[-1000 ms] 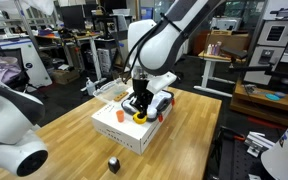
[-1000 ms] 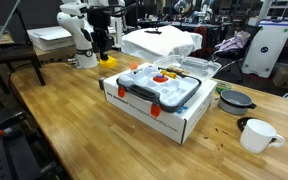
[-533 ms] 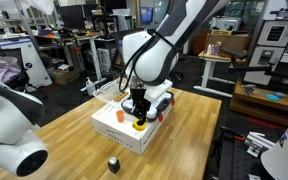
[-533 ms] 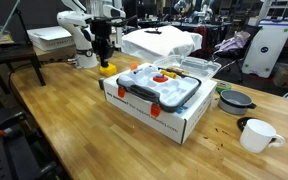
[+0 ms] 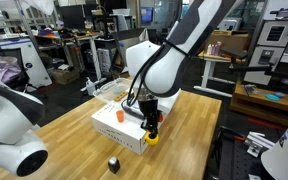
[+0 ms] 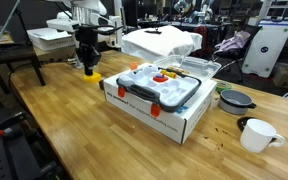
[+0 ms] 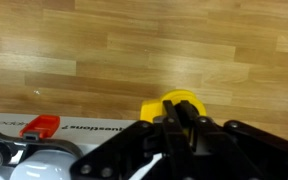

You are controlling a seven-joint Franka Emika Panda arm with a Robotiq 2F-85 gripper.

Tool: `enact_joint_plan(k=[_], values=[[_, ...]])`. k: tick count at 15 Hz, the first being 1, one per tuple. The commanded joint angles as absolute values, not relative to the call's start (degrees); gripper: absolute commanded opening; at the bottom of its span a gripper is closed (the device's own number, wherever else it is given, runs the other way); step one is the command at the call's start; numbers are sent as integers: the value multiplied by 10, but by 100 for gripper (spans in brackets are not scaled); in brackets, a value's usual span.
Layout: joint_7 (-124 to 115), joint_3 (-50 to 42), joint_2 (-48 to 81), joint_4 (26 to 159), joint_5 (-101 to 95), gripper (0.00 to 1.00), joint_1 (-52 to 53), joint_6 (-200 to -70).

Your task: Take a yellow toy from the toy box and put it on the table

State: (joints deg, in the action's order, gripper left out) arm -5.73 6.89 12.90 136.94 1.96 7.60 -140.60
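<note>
Next, my gripper lowers toward the patch of bare wood tabletop beside the white toy box (image 5: 124,124) and releases the yellow toy, as that patch is empty.
My gripper (image 5: 151,130) is shut on a yellow toy (image 5: 152,138) and holds it just off the front side of the white toy box (image 5: 124,124), low over the wooden table (image 5: 79,140). In an exterior view the gripper (image 6: 89,64) hangs left of the box (image 6: 164,110) with the yellow toy (image 6: 89,72) at its tips. In the wrist view the black fingers (image 7: 180,118) clamp the yellow toy (image 7: 176,104) above bare wood, with the box edge (image 7: 44,128) at lower left. The box tray (image 6: 162,85) still holds other toys, one red and orange.
A small black object (image 5: 113,162) lies on the table near the front. A white cup (image 6: 256,134) and a dark bowl (image 6: 234,100) stand beyond the box. A white cloth (image 6: 162,43) and a white box (image 6: 50,40) sit at the back. The table edge (image 5: 212,140) is close to the box.
My gripper has carried the yellow toy out of the box, sideways past its edge and down toward the table.
</note>
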Motion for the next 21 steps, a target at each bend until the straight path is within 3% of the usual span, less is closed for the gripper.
enact_joint_plan(k=[1,14,21], values=[[-54,64,118,1385,23,3,71,-1405],[-90,22,138,1416,64,3,41,-1443],[-135,28,233,1396,86,3,49,-1511]])
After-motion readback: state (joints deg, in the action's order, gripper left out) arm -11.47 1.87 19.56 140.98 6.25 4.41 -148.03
